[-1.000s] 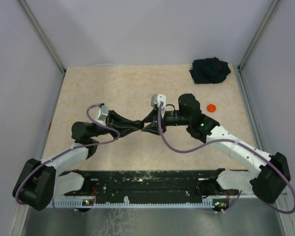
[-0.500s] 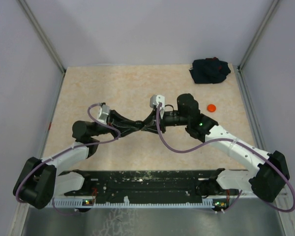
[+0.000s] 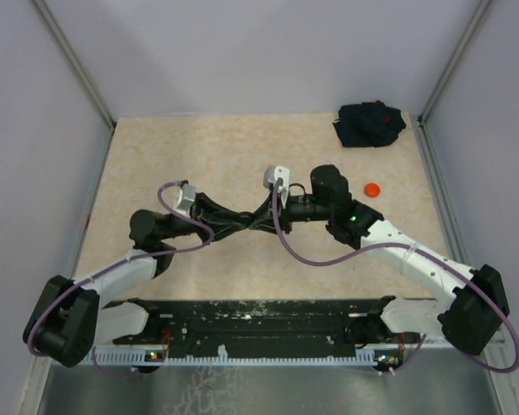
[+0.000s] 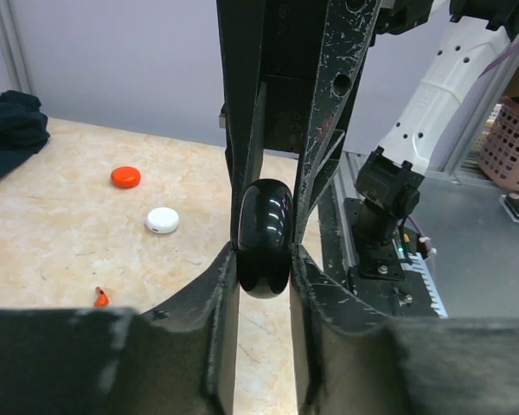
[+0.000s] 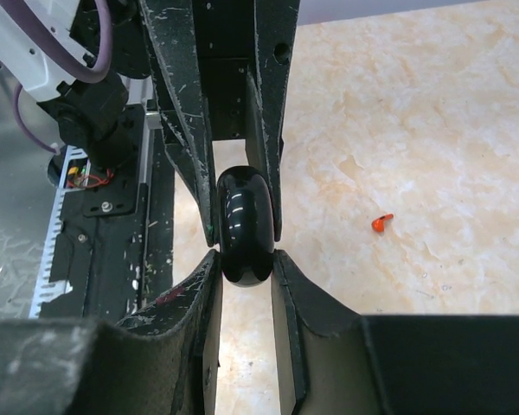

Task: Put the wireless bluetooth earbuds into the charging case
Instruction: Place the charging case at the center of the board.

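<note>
My right gripper moves away from the left gripper and down to the table beside the white puck next, where the empty surface has room for the case [image 4: 265,239].
A glossy black round charging case [image 4: 265,239] hangs above the table's middle, clamped from two sides. My left gripper [image 4: 265,270] is shut on its near end, and my right gripper [image 5: 245,264] is shut on the opposite end of that case [image 5: 245,226]. From above, the left gripper [image 3: 240,219] and the right gripper [image 3: 258,221] meet tip to tip and hide the case. One small red earbud [image 5: 381,223] lies on the table to the side, and the left wrist view catches it too, the earbud [image 4: 100,297] lying well left of the fingers.
An orange puck [image 3: 372,189] lies right of the right arm's wrist. A white puck [image 4: 163,220] lies near the orange puck [image 4: 125,177]. A dark cloth bundle [image 3: 369,124] sits in the far right corner. Grey walls close in the table.
My right gripper's jaws have narrowed onto the black case. Both wrists have shifted slightly; the left gripper's hold is unchanged.
</note>
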